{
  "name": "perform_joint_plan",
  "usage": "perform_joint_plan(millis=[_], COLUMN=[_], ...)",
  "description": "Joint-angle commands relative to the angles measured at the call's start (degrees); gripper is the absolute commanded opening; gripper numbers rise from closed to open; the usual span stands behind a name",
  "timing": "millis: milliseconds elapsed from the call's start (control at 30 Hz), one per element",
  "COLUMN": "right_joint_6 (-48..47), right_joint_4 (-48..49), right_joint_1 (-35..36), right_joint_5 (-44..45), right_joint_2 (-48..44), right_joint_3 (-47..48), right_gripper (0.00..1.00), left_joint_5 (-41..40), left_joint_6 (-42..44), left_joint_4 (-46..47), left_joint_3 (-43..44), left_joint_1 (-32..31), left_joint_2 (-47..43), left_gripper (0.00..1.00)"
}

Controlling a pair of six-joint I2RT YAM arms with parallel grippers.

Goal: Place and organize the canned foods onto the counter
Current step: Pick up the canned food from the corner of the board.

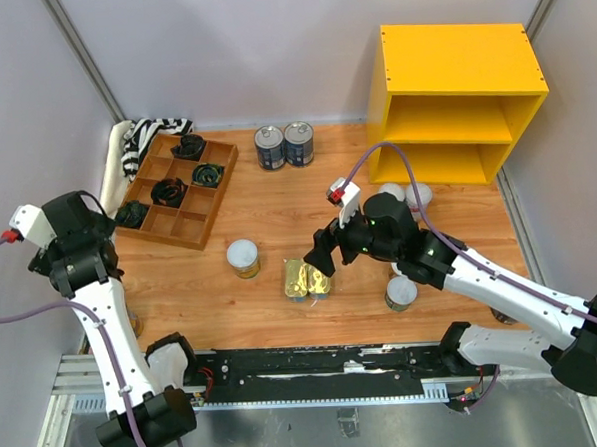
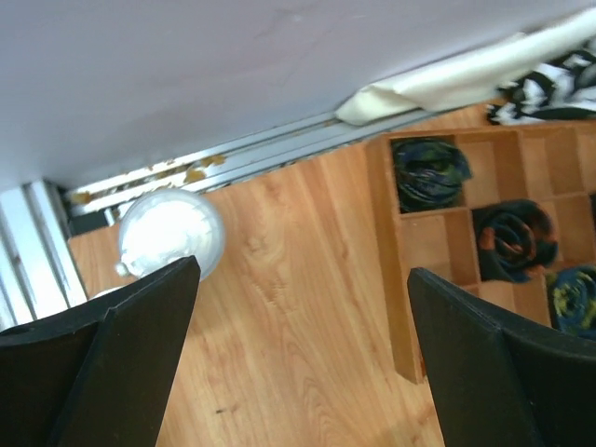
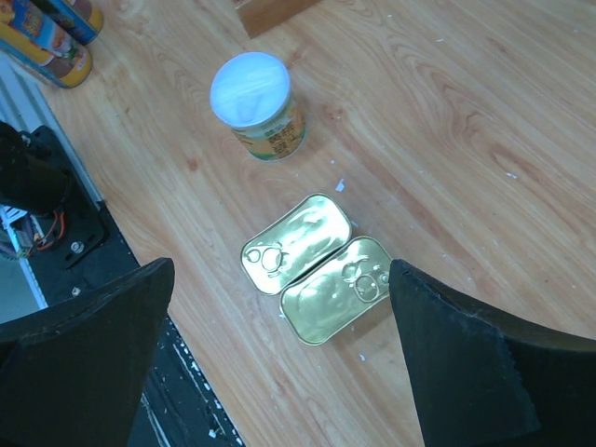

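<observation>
Next I will draw my left gripper back, turn square to the metal bar and lower around the can's lid, as the white-lidded can stands below, outside the finger gap.
Two flat gold-topped tins (image 3: 296, 242) (image 3: 337, 289) lie side by side on the wooden table, near its front edge (image 1: 307, 279). My right gripper (image 3: 281, 264) hovers above them, open and holding nothing (image 1: 323, 254). A short white-lidded can (image 3: 250, 102) stands just to their left (image 1: 242, 257). Two silver-topped cans (image 1: 283, 145) stand at the back. More white-lidded cans (image 1: 405, 194) (image 1: 400, 293) sit by the right arm. The yellow shelf unit (image 1: 460, 60) stands at the back right, with nothing on top. My left gripper (image 2: 303, 270) is open over bare wood, with a white-lidded can (image 2: 169, 233) beside its left finger.
A brown divided tray (image 1: 194, 227) holding dark rolled cloths sits at the back left, a striped cloth (image 1: 154, 134) behind it. Colourful cans (image 3: 47, 37) stand near the left arm's base. The tray's corner (image 2: 400, 307) is close to my left gripper's right finger.
</observation>
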Motion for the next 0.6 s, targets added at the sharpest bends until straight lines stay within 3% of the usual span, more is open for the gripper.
perform_joint_plan(millis=[0,100,333,567], right_joint_6=[0.86,1.26,1.86,2.44], right_joint_4=[0.36,0.15,-1.55,-2.7], right_joint_1=[2.62,2.66,2.65,2.67], right_joint_5=[-0.39,-1.03,-1.88,-3.62], right_joint_2=[-0.32,0.02,1.82,3.78], right_joint_3=[-0.37,-0.24,0.51,1.82], right_gripper=[0.99,0.99,0.99,0.98], left_joint_5=[-6.33,-9.98,-12.01,-17.35], left_joint_6=[-8.78,-13.02,-6.31,-6.61], left_joint_4=[-2.82,-4.79,5.42,4.61], left_joint_3=[-4.1,-5.21,-11.57,-12.11], left_joint_1=[2.11,2.23,2.3,2.61], left_joint_2=[2.07,4.67,-0.05,2.11], left_gripper=[1.0,1.0,0.99,1.0])
